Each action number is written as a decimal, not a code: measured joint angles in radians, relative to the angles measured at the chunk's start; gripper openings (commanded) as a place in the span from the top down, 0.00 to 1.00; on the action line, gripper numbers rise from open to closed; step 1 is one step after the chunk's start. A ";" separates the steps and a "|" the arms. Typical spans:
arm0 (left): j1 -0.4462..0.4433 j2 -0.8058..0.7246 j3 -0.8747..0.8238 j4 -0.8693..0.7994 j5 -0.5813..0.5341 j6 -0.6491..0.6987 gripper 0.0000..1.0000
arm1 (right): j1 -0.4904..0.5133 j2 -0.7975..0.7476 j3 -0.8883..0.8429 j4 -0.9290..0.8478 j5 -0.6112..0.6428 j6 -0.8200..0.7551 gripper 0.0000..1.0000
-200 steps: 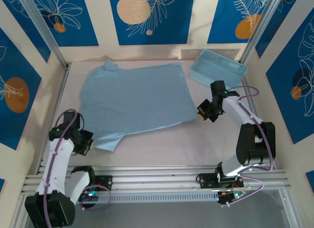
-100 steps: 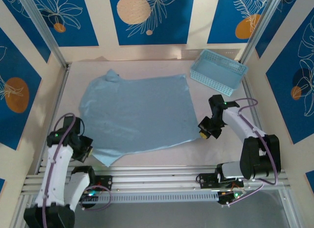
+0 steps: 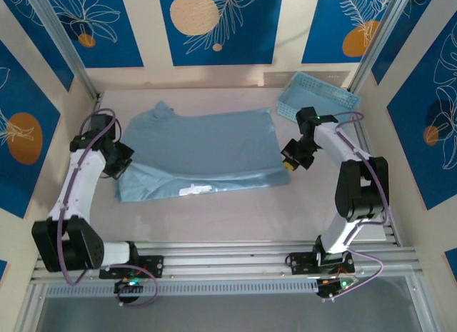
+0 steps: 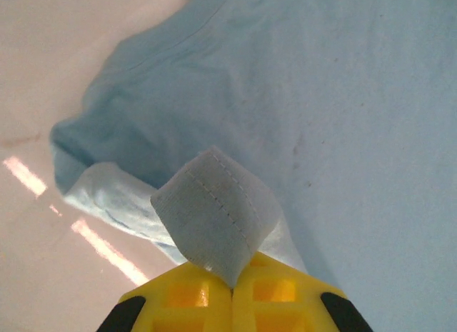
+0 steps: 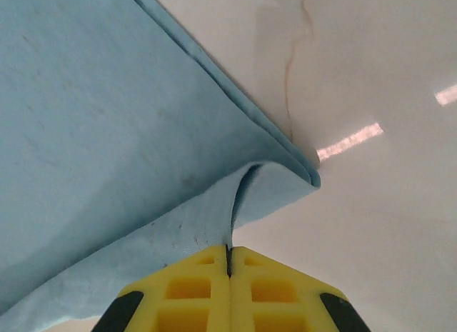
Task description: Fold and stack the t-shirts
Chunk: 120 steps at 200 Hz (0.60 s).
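Note:
My left gripper holds the pinched edge and will carry it outward onto the shirt's flat body point(image 3: 141, 146) point(image 4: 285, 157), which lies outward of my gripper, and let go next, since the near fold is shallow.
A light dusty-blue t-shirt point(image 3: 203, 150) lies across the middle of the table, its near part folded over so a strip with white lettering point(image 3: 194, 190) shows along the front. My left gripper point(image 3: 121, 159) is shut on the shirt's left edge; in the left wrist view a hemmed fold of cloth point(image 4: 214, 210) sticks up from my left gripper point(image 4: 233, 283). My right gripper point(image 3: 290, 161) is shut on the shirt's right corner, and in the right wrist view the cloth point(image 5: 107, 118) folds into my right gripper point(image 5: 229, 255).
A light-blue plastic lattice basket point(image 3: 318, 102) stands at the back right, just behind the right arm. Bare table point(image 3: 235, 218) runs along the front edge. Side walls stand close on both sides.
Both grippers have carried the near edge of the shirt away from the front, toward the back. The shirt is now doubled over and shorter, with the lettering strip exposed.

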 measured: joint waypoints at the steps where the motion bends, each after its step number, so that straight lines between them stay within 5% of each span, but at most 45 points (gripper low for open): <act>1: 0.000 0.003 0.001 0.000 0.000 0.002 1.00 | 0.000 0.002 0.002 0.000 0.000 0.000 1.00; 120: -0.003 0.265 0.172 0.060 -0.056 0.132 1.00 | 0.000 0.268 0.279 -0.016 0.025 0.004 1.00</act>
